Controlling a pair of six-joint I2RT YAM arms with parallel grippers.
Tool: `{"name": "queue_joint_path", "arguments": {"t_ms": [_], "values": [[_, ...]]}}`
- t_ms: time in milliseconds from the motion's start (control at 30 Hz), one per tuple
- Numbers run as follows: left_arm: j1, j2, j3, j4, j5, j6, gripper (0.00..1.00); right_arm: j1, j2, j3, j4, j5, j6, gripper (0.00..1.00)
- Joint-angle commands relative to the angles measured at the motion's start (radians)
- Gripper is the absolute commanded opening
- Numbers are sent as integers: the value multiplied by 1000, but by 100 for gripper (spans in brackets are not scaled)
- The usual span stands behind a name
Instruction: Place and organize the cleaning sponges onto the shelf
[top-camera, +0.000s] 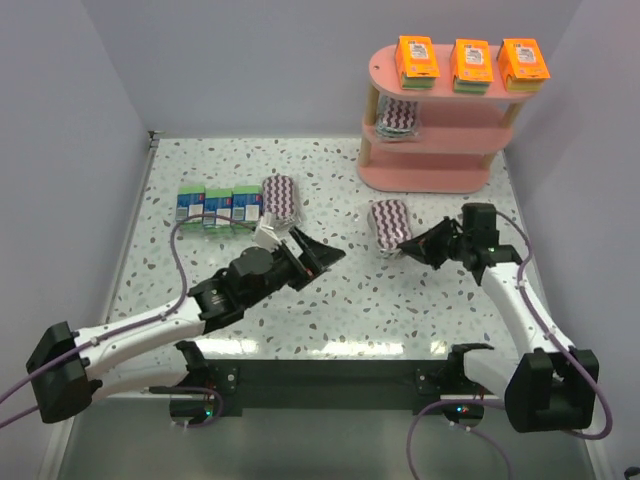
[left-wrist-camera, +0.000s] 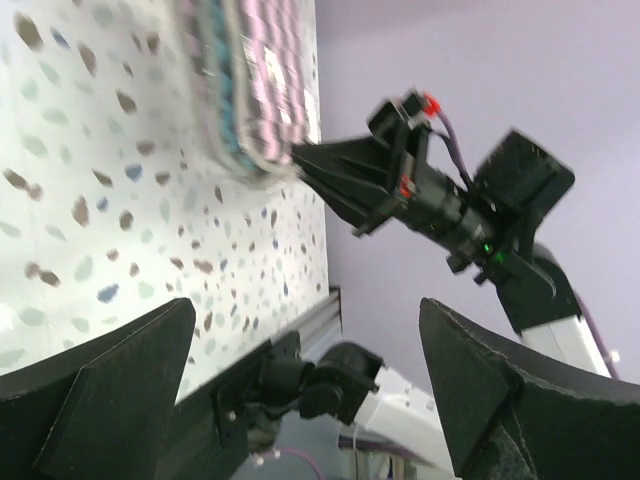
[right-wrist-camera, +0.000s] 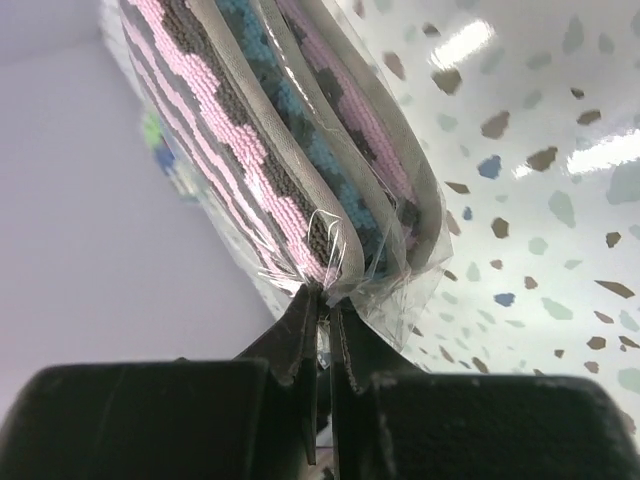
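Note:
I will next lift my zigzag pack with my right gripper, carry it outward to the empty part of the shelf's middle board (top-camera: 445, 130) beside the matching pack, and release it there.
The pink shelf (top-camera: 430, 176) stands at the back right. Three orange packs (top-camera: 472, 64) sit on its top board and one purple-white zigzag pack (top-camera: 400, 117) on its middle board. My right gripper (top-camera: 408, 247) is shut on the clear wrap edge of a second zigzag pack (top-camera: 389, 224), seen close in the right wrist view (right-wrist-camera: 300, 140). My left gripper (top-camera: 318, 258) is open and empty, right of the third zigzag pack (top-camera: 281, 197). Three blue-green boxes (top-camera: 218, 206) lie in a row at the left.
Lilac walls close in the speckled table (top-camera: 330, 300) on three sides. The left wrist view shows my right gripper (left-wrist-camera: 330, 170) holding its zigzag pack (left-wrist-camera: 260, 90) and the table's front edge (left-wrist-camera: 300, 335).

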Motion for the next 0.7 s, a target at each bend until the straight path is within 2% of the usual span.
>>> {"name": "queue_joint_path", "arguments": {"t_ms": [0, 167, 433, 600, 667], "values": [[72, -89, 26, -225, -73, 110, 100, -117, -55, 94, -108, -79, -38, 0], [158, -170, 54, -336, -73, 164, 100, -171, -35, 272, -227, -67, -48, 0], [178, -214, 127, -433, -73, 207, 100, -340, 81, 564, -373, 68, -61, 0], [183, -246, 147, -465, -88, 238, 100, -417, 143, 633, -251, 75, -25, 0], [194, -255, 152, -484, -94, 250, 100, -425, 154, 613, -103, 73, 9, 0]]}}
